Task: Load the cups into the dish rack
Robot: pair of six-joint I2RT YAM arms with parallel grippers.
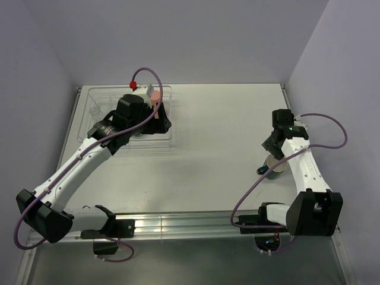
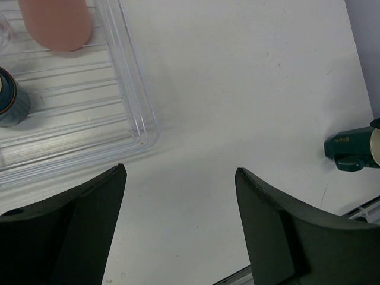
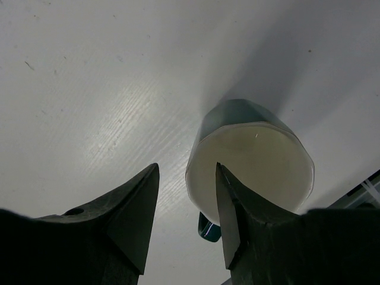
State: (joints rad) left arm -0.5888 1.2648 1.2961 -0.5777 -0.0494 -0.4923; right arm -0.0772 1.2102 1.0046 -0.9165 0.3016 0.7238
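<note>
My right gripper will next go a little farther down over the teal mug's side beside its handle and close, since the mug's rim is already between my open fingers.
The teal mug with a cream inside (image 3: 255, 160) stands on the table at the right (image 1: 275, 168). My right gripper (image 3: 186, 167) is open around its rim, one finger (image 3: 228, 202) inside the mug and the other outside to the left, and hangs just above it (image 1: 271, 155). The dish rack (image 2: 139, 113) is at the far left (image 1: 101, 95). It holds the salmon-pink tumbler (image 2: 56, 21) and the navy mug (image 2: 10, 98). My left gripper (image 2: 179, 172) is open and empty over the rack's right edge (image 1: 161, 124). The teal mug also shows in the left wrist view (image 2: 353, 148).
A clear glass edge shows at the rack's far corner (image 2: 3, 32). A metal rail (image 1: 190, 224) runs along the near table edge between the arm bases. Purple walls close in the table at the back and both sides.
</note>
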